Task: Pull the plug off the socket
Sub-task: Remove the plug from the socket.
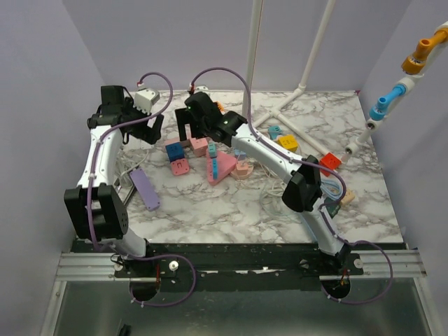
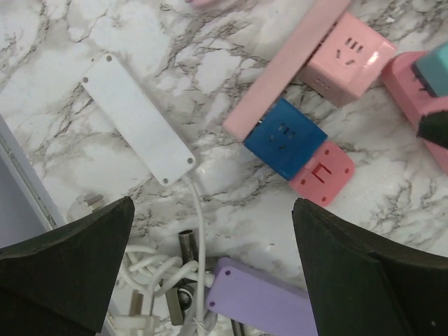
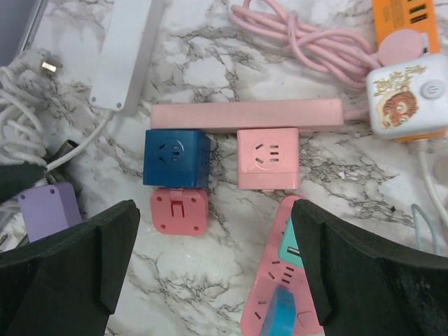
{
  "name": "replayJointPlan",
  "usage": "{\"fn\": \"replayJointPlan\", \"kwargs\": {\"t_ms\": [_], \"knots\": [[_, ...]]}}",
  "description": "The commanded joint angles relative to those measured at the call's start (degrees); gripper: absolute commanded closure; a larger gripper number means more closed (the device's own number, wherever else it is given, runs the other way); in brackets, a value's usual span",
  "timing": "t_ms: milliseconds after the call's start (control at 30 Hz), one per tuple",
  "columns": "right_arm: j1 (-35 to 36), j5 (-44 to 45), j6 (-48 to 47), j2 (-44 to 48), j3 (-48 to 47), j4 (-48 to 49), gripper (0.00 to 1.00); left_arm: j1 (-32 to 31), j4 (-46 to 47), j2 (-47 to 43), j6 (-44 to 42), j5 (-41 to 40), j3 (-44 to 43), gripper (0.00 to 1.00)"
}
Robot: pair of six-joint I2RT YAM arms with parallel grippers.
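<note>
The blue cube socket is below my right gripper and to its left in the top view, so my right gripper needs to move sideways and down around the socket next.
A pink triangular power strip (image 1: 224, 169) lies mid-table with a teal plug (image 1: 212, 152) and a blue plug stuck in it. In the right wrist view the strip (image 3: 269, 280) sits at the bottom, partly behind my right finger, with the teal plug (image 3: 292, 255) and blue plug (image 3: 278, 311) on it. The left wrist view shows only its corner (image 2: 413, 87) at the right edge. My right gripper (image 3: 213, 210) is open and empty above the marble just behind the strip. My left gripper (image 2: 213, 203) is open and empty, further left over white cables.
A blue cube socket (image 3: 175, 157) joined to a red-pink cube (image 3: 180, 210), a pink cube (image 3: 268, 157) and a long pink strip (image 3: 245, 115) lie below the right gripper. A white strip (image 2: 136, 119), a purple strip (image 2: 262, 297) and a cartoon-printed white cube (image 3: 406, 94) lie nearby.
</note>
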State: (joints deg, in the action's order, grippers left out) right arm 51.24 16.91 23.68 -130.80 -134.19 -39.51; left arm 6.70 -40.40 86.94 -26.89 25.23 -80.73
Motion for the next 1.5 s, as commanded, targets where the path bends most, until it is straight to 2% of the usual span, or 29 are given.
{"fn": "replayJointPlan", "kwargs": {"t_ms": [0,167,367,633,833,1067,1200,1367,1467], "knots": [[0.6,-5.8,-1.5,-5.2,1.4,1.7,0.00,0.4,0.6,5.3,3.1,-5.0,-6.6,0.01],[1.6,-6.6,-2.9,-8.5,1.3,6.0,0.00,1.2,0.4,9.6,5.0,-8.7,-9.9,0.02],[2.3,-8.8,-2.6,-14.6,-5.2,7.3,0.00,3.3,-3.6,13.4,6.6,-8.9,-14.7,0.01],[3.4,-5.5,-3.2,-17.4,-4.7,11.5,0.00,4.2,-3.9,11.8,4.7,-8.5,-12.5,0.02],[3.6,-6.2,-3.2,-19.6,-5.5,12.9,0.00,4.3,-3.3,9.2,4.2,-7.9,-9.9,0.02],[4.3,-4.5,-3.7,-23.2,-9.2,15.5,0.00,5.3,-2.9,7.1,3.3,-8.1,-7.0,0.01],[4.4,-2.8,-3.0,-23.1,-6.4,19.1,0.00,5.9,-2.9,6.0,2.7,-8.1,-5.7,0.02],[4.7,-2.1,-3.0,-22.4,-4.0,23.5,0.09,6.3,-2.6,4.9,2.0,-8.3,-3.8,0.02],[5.2,-2.5,-3.4,-22.6,-4.8,23.2,0.26,6.4,-2.6,4.4,1.9,-8.5,-2.9,0.02]]}}
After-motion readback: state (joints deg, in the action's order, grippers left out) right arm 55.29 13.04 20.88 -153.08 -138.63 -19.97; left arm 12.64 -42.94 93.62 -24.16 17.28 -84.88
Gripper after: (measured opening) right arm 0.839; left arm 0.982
